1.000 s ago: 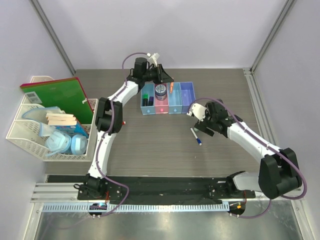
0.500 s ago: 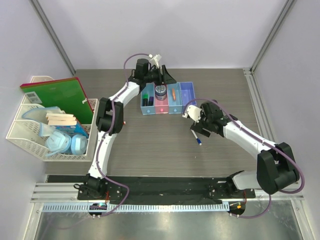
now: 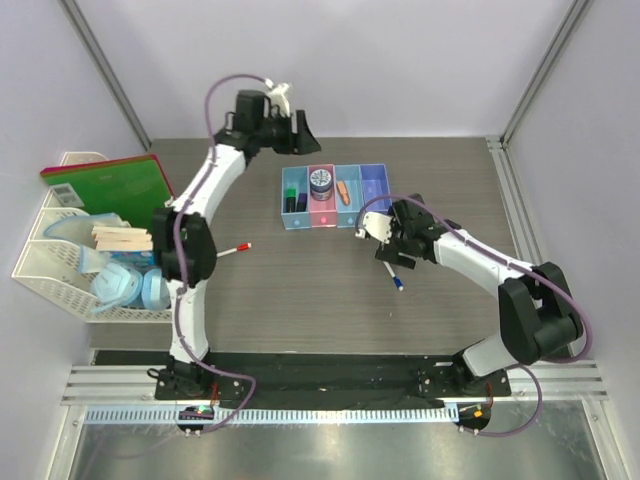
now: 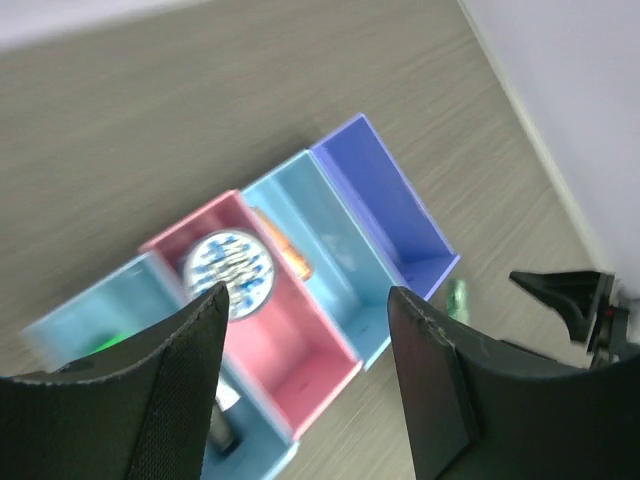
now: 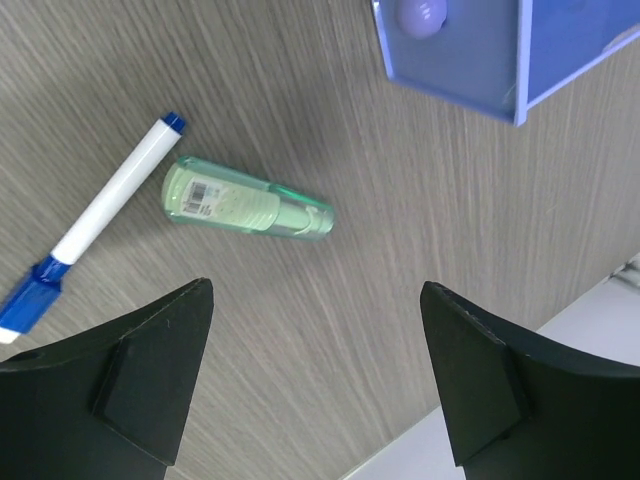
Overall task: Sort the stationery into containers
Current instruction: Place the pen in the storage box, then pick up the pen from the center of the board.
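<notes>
The green-white bottle [image 5: 245, 210] lies slantwise below, so the robot's right gripper will next go down with a slight turn, its fingers on either side of the bottle.
The four joined bins [image 3: 372, 205] stand at the back centre. The blue jar [image 3: 321, 180] sits in the pink bin [image 4: 300, 350]. A black highlighter [image 3: 291, 201] is in the left light blue bin, and an orange item [image 3: 343, 190] lies in the third bin [image 4: 345, 265]. My left gripper [image 3: 303, 133] is open and empty, raised behind and left of the bins [image 4: 305, 300]. My right gripper [image 3: 384, 243] is open and empty [image 5: 315, 290] just above the green-white bottle [image 5: 245, 210] and the blue-capped marker [image 5: 110, 215] on the table. A red-capped marker [image 3: 233, 248] lies at centre left.
A white mesh organiser [image 3: 40, 275] at the left holds a green notebook [image 3: 120, 192], wooden sticks [image 3: 122, 238] and blue items. The purple-blue bin [image 5: 540, 45] is empty and has a small purple rounded knob on its front [image 5: 420, 14]. Grey walls enclose the table.
The orange item left my left gripper and now lies in the third bin. My left gripper rose and moved back left. My right gripper moved left over the bottle and blue marker.
</notes>
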Tool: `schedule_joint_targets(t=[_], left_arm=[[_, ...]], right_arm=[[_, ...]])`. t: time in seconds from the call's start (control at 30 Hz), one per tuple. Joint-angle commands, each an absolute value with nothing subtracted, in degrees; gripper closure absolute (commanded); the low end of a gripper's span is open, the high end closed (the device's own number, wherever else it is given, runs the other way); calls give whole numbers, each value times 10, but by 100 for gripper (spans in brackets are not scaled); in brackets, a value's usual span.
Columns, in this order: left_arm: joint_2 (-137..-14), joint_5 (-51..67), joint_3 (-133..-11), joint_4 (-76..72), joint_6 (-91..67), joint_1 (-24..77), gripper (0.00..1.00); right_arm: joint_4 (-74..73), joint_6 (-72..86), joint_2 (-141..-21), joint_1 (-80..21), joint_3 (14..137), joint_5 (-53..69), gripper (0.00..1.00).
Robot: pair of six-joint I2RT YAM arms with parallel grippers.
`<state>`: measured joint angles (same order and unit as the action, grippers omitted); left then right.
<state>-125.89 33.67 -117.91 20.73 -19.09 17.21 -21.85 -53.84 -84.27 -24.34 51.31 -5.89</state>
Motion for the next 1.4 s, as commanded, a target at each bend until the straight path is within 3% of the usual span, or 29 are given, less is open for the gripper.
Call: schedule_joint_targets(t=[0.0, 0.43, 0.9, 1.0, 1.1, 1.13, 1.37], left_arm=[[-1106, 263, -1144, 348, -43, 135, 34], [-873, 205, -872, 412, 47, 47, 33], [-729, 158, -777, 405, 73, 40, 29], [-712, 156, -765, 402, 75, 40, 28], [-706, 155, -759, 402, 78, 40, 27], [-706, 155, -756, 403, 79, 40, 27], [-701, 163, -744, 400, 74, 38, 27]], right_arm=[[-202, -596, -862, -248, 549, -47, 10], [-263, -698, -926, -247, 574, 25, 7], [-294, -689, -1048, -205, 636, 81, 16], [-303, -682, -1056, -188, 647, 89, 22], [-313, -677, -1056, -181, 644, 93, 36], [-320, -673, -1057, -180, 643, 94, 48], [-340, -653, -1045, -180, 634, 96, 81]])
